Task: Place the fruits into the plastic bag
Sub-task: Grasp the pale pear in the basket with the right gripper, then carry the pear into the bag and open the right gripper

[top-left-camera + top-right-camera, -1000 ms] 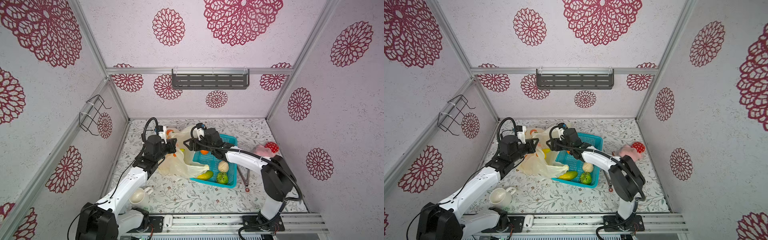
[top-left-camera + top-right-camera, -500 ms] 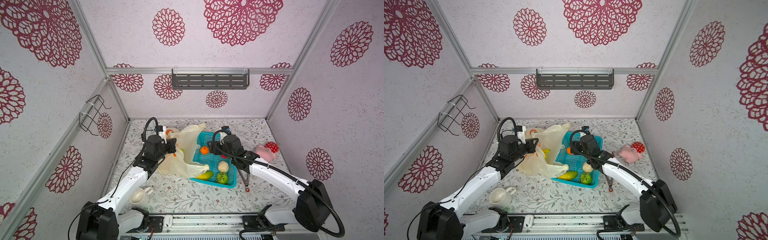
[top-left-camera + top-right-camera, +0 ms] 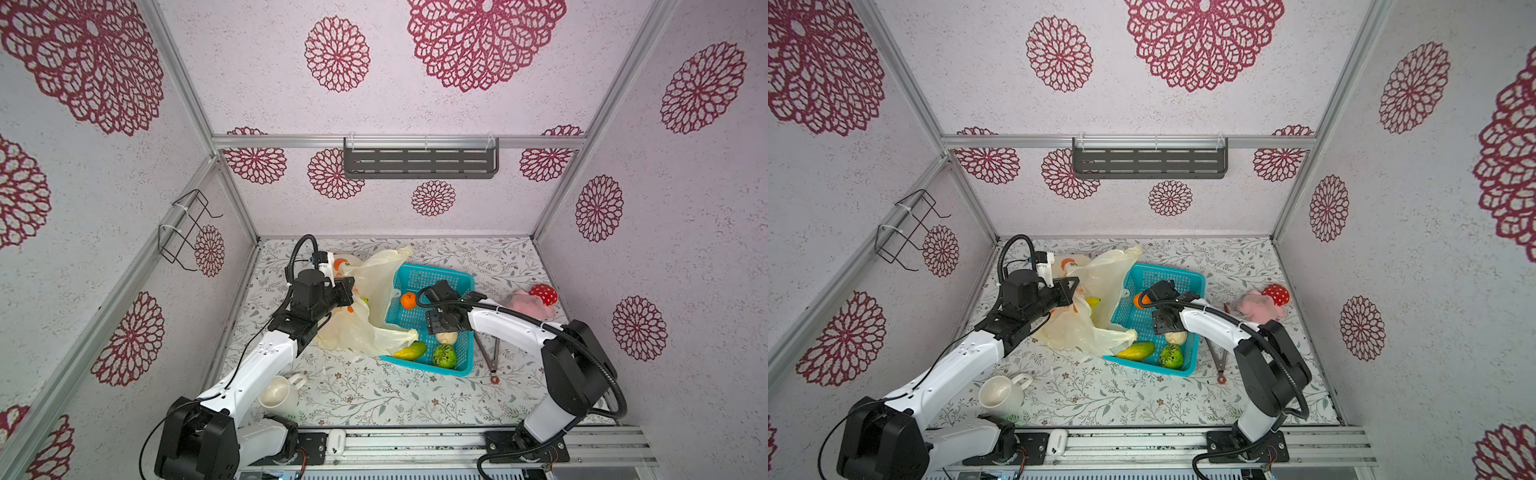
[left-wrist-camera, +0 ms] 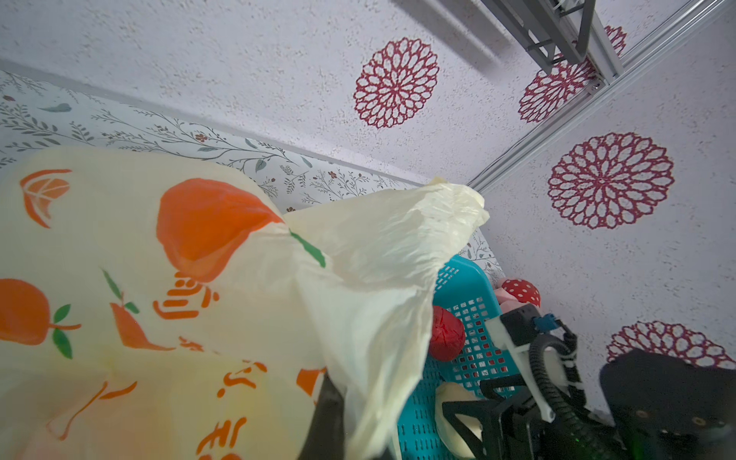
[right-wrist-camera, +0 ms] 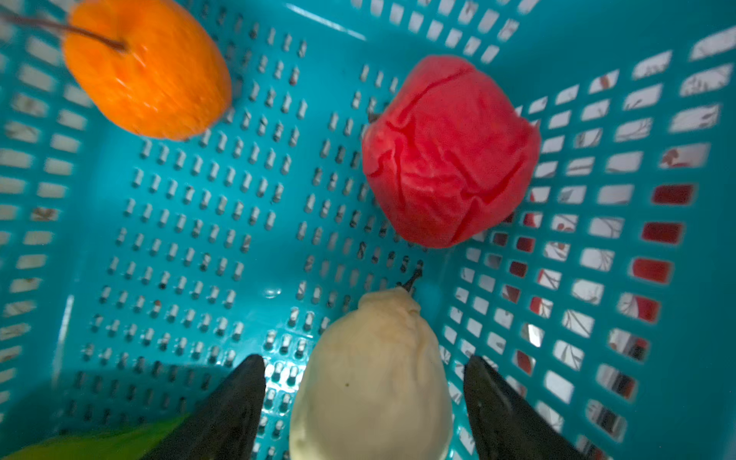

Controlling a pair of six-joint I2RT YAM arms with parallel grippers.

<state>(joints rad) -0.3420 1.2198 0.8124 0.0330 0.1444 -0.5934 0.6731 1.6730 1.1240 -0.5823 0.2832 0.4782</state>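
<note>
The cream fruit's round body [image 3: 446,337] [image 5: 372,391] is already between the open fingers of my right gripper, with gaps on both sides, so my right gripper needs to go down a little farther over it and close.
My left gripper [image 3: 347,296] is shut on the rim of the plastic bag [image 3: 365,328], holding its mouth up beside the teal basket [image 3: 432,270]. A banana [image 3: 1093,301] lies inside the bag. In the basket sit the orange [image 5: 147,71], the red apple [image 5: 450,151], the cream fruit [image 5: 370,382], the mango [image 3: 409,350] and the bumpy green ball [image 3: 444,356]. My right gripper [image 5: 364,398] hangs open low in the basket. Its fingers [image 5: 235,410] stand on either side of the cream fruit, with a gap on both sides.
A red spotted mushroom plush [image 3: 540,297] lies right of the basket, and metal tongs [image 3: 492,353] lie along its right side. A cream mug [image 3: 278,392] stands at the front left. The bag's loose plastic drapes over the basket's left wall.
My right gripper has swung from the bag's mouth back over the basket, come down around the cream fruit and opened wider. The left arm has kept its hold on the bag.
</note>
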